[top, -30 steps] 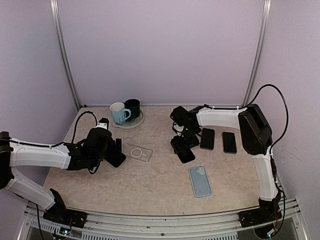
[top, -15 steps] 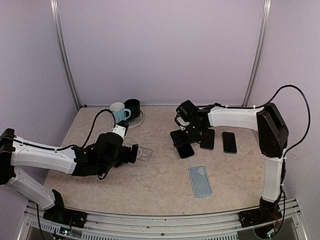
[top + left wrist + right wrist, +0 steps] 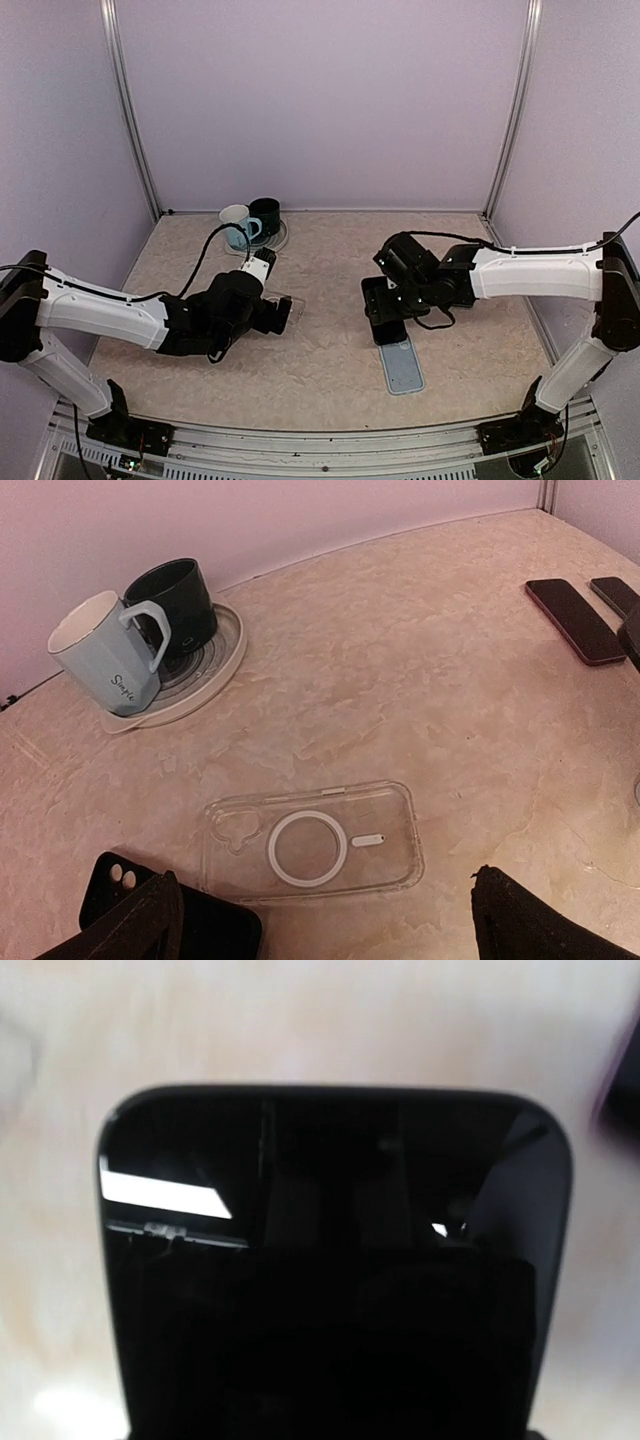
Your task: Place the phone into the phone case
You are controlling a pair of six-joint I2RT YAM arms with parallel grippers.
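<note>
Next, my right gripper moves back and down over the light-blue phone case (image 3: 401,364) to release the black phone there, since the phone sits beyond the case's far end.
My right gripper (image 3: 396,298) is shut on a black phone (image 3: 381,312), held just above and behind a light-blue phone case (image 3: 401,364) lying flat on the table. In the right wrist view the phone's dark screen (image 3: 335,1250) fills the frame and hides the fingers. A clear phone case (image 3: 312,839) with a white ring lies flat on the table, ahead of and below my left gripper's open fingers. My left gripper (image 3: 322,905) is open and empty just in front of the clear case, which also shows in the top view (image 3: 291,309).
A light-blue mug (image 3: 236,225) and a dark mug (image 3: 265,215) stand on a round coaster at the back left. A black phone case (image 3: 150,915) lies by my left finger. Two more phones (image 3: 574,620) lie at the right, hidden by my right arm in the top view.
My right arm has lifted the black phone from near the middle of the table, next to the blue case. My left gripper has moved right, up to the clear case.
</note>
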